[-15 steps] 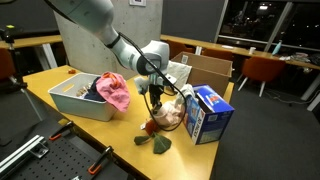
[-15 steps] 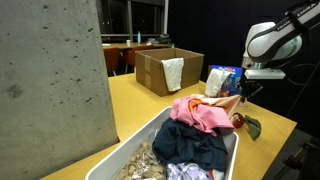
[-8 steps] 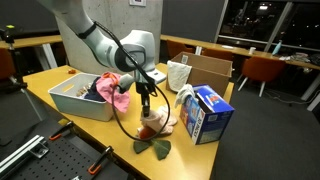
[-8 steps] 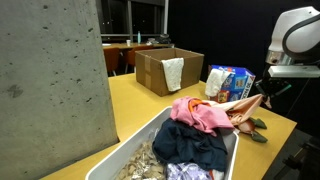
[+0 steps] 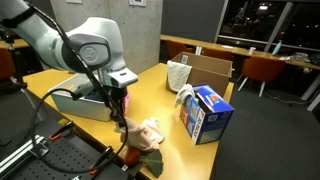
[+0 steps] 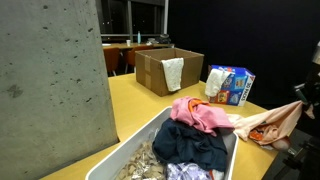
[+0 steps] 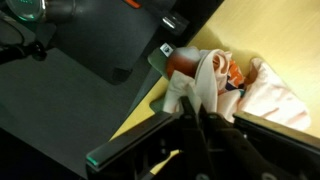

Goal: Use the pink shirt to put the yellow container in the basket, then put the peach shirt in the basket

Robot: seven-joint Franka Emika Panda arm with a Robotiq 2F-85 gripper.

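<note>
Next, my gripper first pulls the pinched fold of peach shirt back past the table's front edge, to get it over the orange-brown object [image 7: 185,63].
My gripper [image 5: 122,119] is shut on a fold of the peach shirt [image 5: 146,131] and holds it at the table's front edge, beside the grey basket [image 5: 70,103]. In the wrist view the jaws [image 7: 190,116] pinch pale cloth [image 7: 268,95]. An orange-brown object with a green end [image 7: 184,62] lies in the folds; I cannot tell if it is the yellow container. In an exterior view the peach shirt [image 6: 268,122] hangs stretched past the basket's end [image 6: 236,150]. The pink shirt [image 6: 200,112] lies in the basket on dark blue clothes [image 6: 195,148].
A blue-and-white carton [image 5: 208,112] stands on the table's right side and shows in both exterior views [image 6: 230,84]. An open cardboard box [image 6: 160,68] with a white cloth [image 6: 173,72] over its rim stands at the back. A green piece [image 5: 141,161] hangs at the table's front edge.
The arm has swung from mid-table, by the carton, to the front edge next to the basket. It has dragged the peach shirt along with it.
</note>
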